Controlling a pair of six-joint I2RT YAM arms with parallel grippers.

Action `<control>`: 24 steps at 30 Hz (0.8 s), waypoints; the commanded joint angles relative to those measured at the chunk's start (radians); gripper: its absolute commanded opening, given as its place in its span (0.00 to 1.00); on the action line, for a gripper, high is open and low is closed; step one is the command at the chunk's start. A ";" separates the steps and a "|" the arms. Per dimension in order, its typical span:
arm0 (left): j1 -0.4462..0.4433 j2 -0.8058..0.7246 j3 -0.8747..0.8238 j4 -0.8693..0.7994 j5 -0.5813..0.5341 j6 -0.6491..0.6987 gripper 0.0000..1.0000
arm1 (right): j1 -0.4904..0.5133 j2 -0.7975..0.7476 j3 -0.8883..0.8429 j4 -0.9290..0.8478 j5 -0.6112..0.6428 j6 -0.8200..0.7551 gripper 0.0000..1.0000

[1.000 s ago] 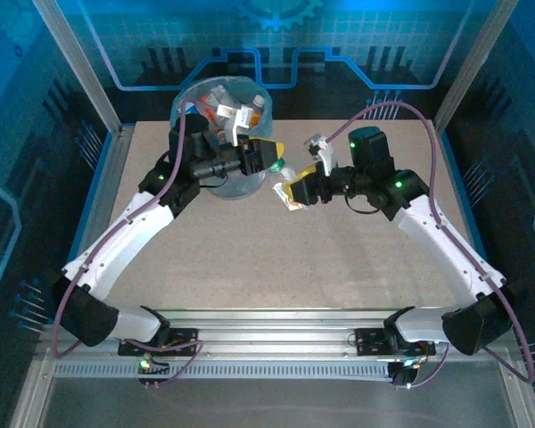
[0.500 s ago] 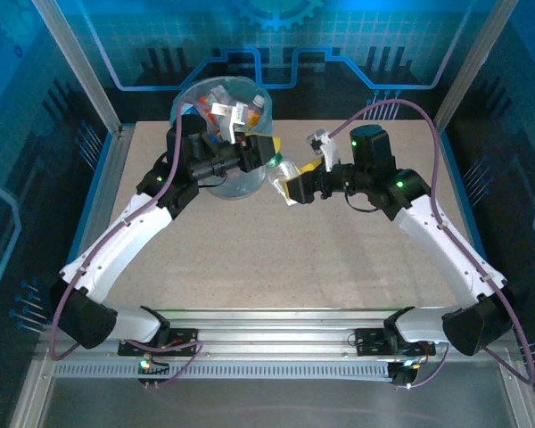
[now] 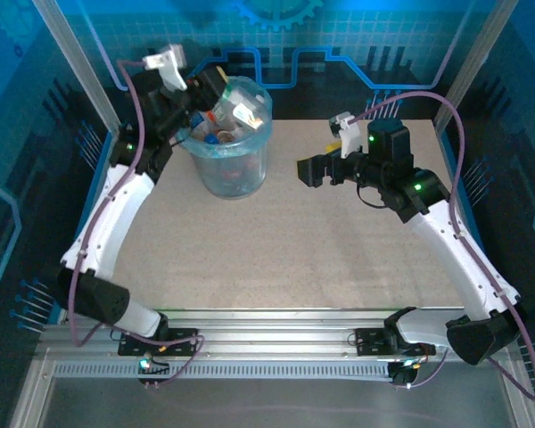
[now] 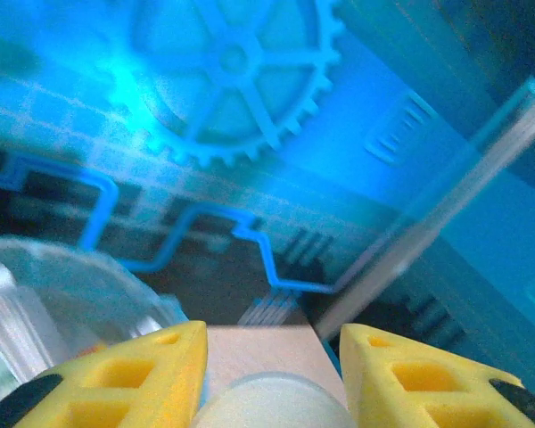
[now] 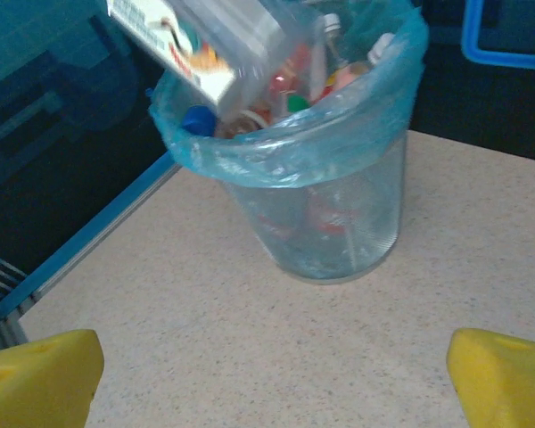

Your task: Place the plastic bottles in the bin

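Note:
My left gripper needs to move outward next toward the bin's far rim (image 3: 241, 79) (image 4: 80, 249) and let go of the clear bottle into the opening, because the bottle already tilts above the bottles inside.
The bin (image 3: 234, 165), round, grey-blue and lined with a light-blue bag, stands at the back left of the table and holds several plastic bottles (image 3: 216, 134). My left gripper (image 3: 214, 92) is raised over its far-left rim. It is shut on a clear bottle with a white label (image 3: 242, 111), which tilts above the opening. In the left wrist view the bottle's pale round end (image 4: 272, 406) sits between the yellow fingers (image 4: 160, 370). The right wrist view shows that bottle (image 5: 192, 40) above the bin (image 5: 321, 187). My right gripper (image 3: 308, 169) hangs open and empty to the right of the bin.
Bare speckled tabletop (image 3: 276, 250) lies in front of the bin and between the arms. A blue raised edge (image 5: 89, 236) runs along the table's left side. Blue patterned enclosure walls (image 4: 250, 107) stand close behind the bin.
The two grippers were together at a bottle in front of the bin. The right one has opened and drawn back to the right. The left arm has swung up and left, carrying the bottle over the bin.

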State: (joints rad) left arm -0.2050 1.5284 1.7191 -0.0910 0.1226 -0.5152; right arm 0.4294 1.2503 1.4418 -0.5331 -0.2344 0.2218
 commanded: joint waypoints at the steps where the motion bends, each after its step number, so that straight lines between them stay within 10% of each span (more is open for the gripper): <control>1: 0.066 0.110 0.112 -0.094 -0.024 -0.032 0.00 | -0.017 -0.014 -0.007 -0.017 0.038 0.012 1.00; 16: 0.113 0.535 0.619 -0.293 0.069 0.003 0.00 | -0.029 -0.004 -0.025 -0.027 0.033 0.005 1.00; 24: 0.124 0.555 0.614 -0.315 0.034 0.015 0.48 | -0.029 -0.005 -0.030 -0.041 0.040 0.003 1.00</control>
State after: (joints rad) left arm -0.0933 2.0636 2.3131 -0.3725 0.1608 -0.5179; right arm 0.4110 1.2495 1.4258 -0.5613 -0.2077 0.2211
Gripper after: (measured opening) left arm 0.444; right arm 0.999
